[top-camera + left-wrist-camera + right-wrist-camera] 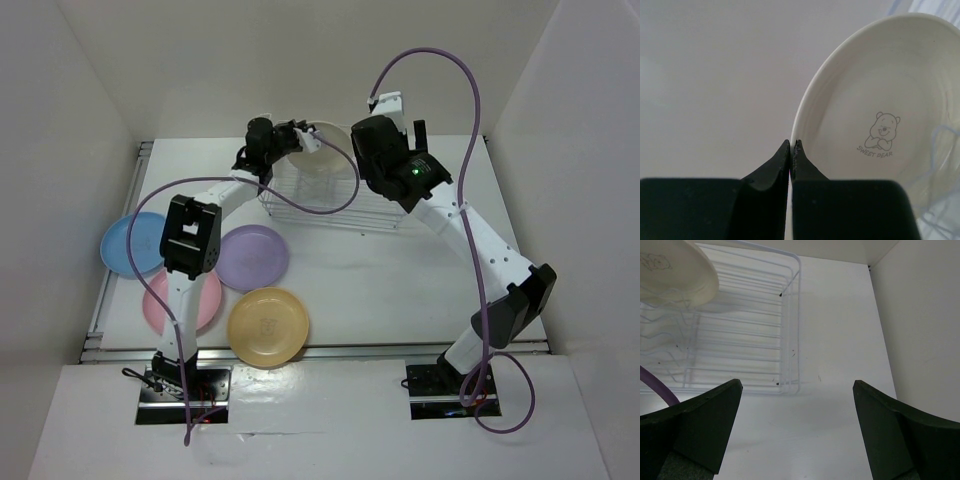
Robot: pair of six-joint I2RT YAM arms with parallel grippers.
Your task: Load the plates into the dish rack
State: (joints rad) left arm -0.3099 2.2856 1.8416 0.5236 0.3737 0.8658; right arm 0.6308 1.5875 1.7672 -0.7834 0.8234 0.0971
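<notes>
My left gripper will ease the cream plate [328, 143] down among the rack's wire loops to release it, because the loops already stand before the plate's printed side.
The cream plate [328, 143] stands on edge, tilted, over the back left part of the white wire dish rack [335, 205]. My left gripper [300, 140] is shut on its rim. In the left wrist view the fingers [791, 142] pinch the rim of the plate [880, 90], which bears a bear print. My right gripper [395, 135] hangs wide open and empty above the rack's right end. Its view [797, 385] shows the rack [740, 330] and the plate [675, 270]. Light blue [128, 243], purple [253, 257], pink [200, 300] and yellow-orange [268, 326] plates lie flat at front left.
White walls enclose the table on the left, back and right; a wide stretch of bare table lies between the right wall [920, 315] and the rack's end. A purple cable [340, 190] from the left arm drapes over the rack. The left arm's upper arm [190, 235] hangs over the pink plate.
</notes>
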